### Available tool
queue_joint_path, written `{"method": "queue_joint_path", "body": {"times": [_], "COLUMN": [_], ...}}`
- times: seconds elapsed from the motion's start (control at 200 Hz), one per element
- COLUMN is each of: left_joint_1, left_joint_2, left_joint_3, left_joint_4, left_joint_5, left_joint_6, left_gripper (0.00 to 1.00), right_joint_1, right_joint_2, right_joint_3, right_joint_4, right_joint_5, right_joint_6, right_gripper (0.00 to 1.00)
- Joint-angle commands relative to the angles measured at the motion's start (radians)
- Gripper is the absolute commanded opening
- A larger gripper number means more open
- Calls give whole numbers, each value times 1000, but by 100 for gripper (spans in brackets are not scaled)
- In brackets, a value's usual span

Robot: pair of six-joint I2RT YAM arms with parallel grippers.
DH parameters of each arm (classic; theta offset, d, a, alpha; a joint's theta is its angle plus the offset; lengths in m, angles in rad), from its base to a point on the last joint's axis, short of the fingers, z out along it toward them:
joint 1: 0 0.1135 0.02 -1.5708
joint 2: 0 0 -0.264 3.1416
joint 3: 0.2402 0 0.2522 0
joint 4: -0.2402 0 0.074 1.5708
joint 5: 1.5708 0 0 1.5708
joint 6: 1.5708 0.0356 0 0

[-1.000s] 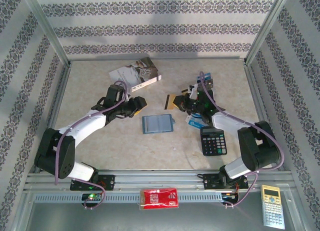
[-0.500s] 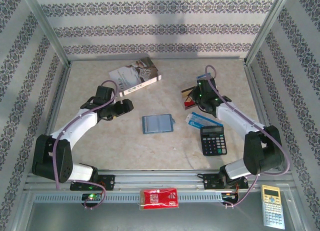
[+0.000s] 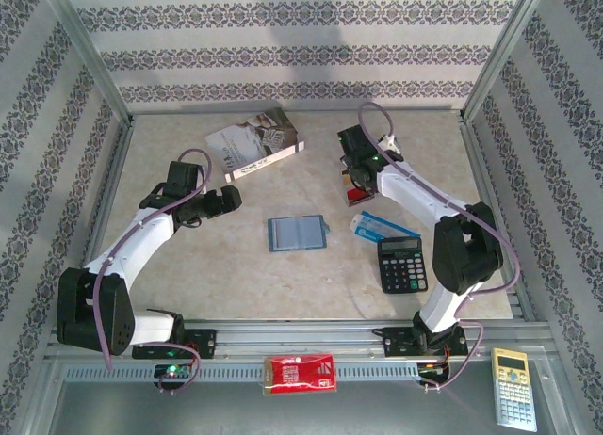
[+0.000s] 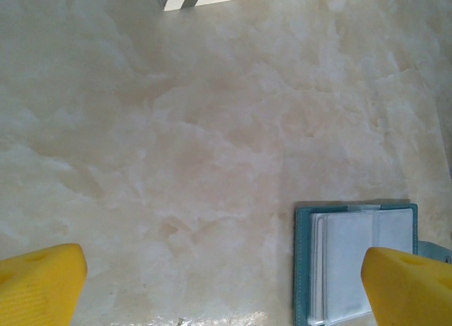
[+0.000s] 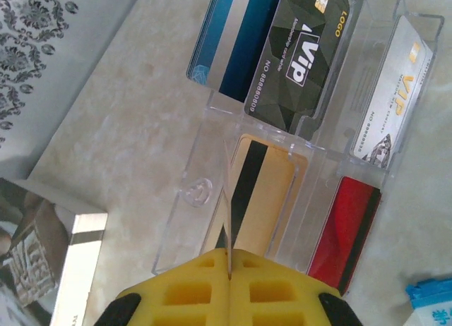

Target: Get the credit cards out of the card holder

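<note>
The robot's right gripper should next turn in line with the tray's gold-card section below, go down and let go of the held card, as the section slants to the card's edge.
The blue-grey card holder [image 3: 297, 233] lies open and flat mid-table, its clear sleeves [image 4: 353, 259] facing up. My left gripper [image 3: 224, 201] hangs to its left, open wide and holding nothing; in the left wrist view its [image 4: 224, 287] right yellow fingertip [image 4: 409, 287] overlaps the holder's corner. My right gripper [image 3: 352, 169] is at the back right, shut on a thin credit card [image 5: 227, 199] seen edge-on. That card stands over a clear tray [image 5: 191, 199] holding blue [image 5: 233, 37], black [image 5: 300, 51], white [image 5: 388, 93], gold [image 5: 265, 192] and red [image 5: 346, 231] cards.
A grey-white book [image 3: 256, 143] lies at the back left, close to my left arm. A black calculator [image 3: 402, 264] and a blue-white packet [image 3: 377, 228] sit right of the holder. A red packet [image 3: 300, 371] and a beige calculator [image 3: 513, 401] lie beyond the front rail.
My left gripper has opened and drawn back leftward, away from the card holder. My right arm has carried its card toward the back, over the clear tray.
</note>
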Motion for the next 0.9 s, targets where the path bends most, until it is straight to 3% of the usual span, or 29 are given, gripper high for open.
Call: {"method": "queue_joint_path", "body": {"times": [0.0,0.335,0.894], "left_joint_1": [19,29,35], "left_joint_2": [-20,-14,-36], "left_joint_3": [-14,-14,-4], "left_joint_4": [-34,-32,-45], "left_joint_5": [-3,20,34], "left_joint_6": [35,26,10], "left_gripper": [100,100,100], "right_joint_1": [14,17,7], "right_joint_2": [37,133,171], "right_joint_3": [66,165,168], "right_joint_4": [-115,-221,-207], "right_joint_5": [108,94,52], "right_joint_6": [129,286,336], "right_gripper": [0,0,1]}}
